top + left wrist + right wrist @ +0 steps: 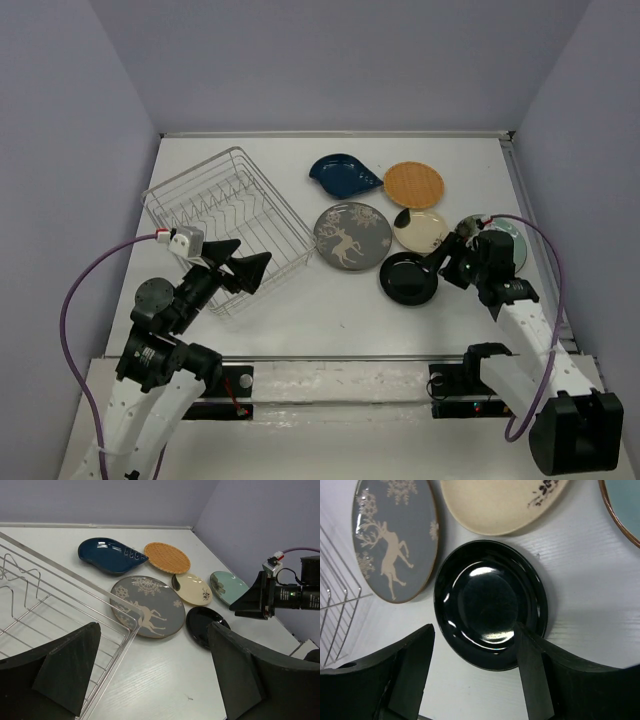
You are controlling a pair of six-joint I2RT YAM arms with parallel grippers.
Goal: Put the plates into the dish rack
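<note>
The right gripper lowers its open fingers onto the glossy black plate's rim on the teal plate's side next, where empty table leaves room for a finger.
The silver wire dish rack stands at the left with no plate in it. Six plates lie flat to its right: grey deer plate, dark blue leaf plate, orange plate, cream plate, glossy black plate, pale teal plate partly hidden by the right arm. My left gripper is open and empty above the rack's near right corner. My right gripper is open and empty, hovering over the black plate's right edge, fingers straddling its near rim.
Purple walls close in on three sides. Purple cables loop from both wrists. The right arm shows in the left wrist view beside the teal plate. Bare white table lies between the rack and the arm bases.
</note>
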